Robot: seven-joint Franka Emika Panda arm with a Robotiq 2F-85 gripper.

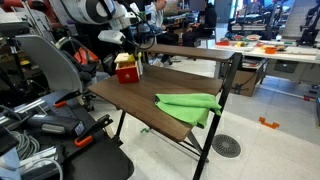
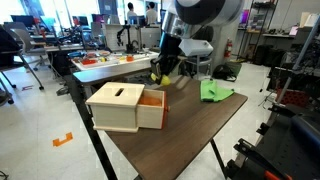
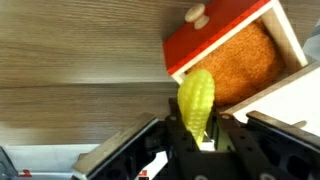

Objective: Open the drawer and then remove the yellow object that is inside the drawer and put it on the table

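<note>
The gripper moves toward the green cloth and down next to release the yellow object on the tabletop beside the cloth, because that wood lies empty.
The drawer (image 3: 232,48) is pulled open, its orange-red tray standing out of the pale wood box (image 2: 118,107); it also shows in an exterior view (image 1: 126,69). My gripper (image 3: 196,128) is shut on the yellow object (image 3: 196,98), a ridged oblong like a small corn cob, and holds it above the dark wood table (image 3: 80,50) just beside the open drawer. In an exterior view the yellow object (image 2: 160,75) hangs in the gripper (image 2: 166,72) behind the box.
A bright green cloth (image 1: 188,104) lies on the table's far end, also seen in an exterior view (image 2: 214,91). A raised back shelf (image 1: 190,51) runs along the table. White cluttered tables (image 2: 105,65) and chairs stand around.
</note>
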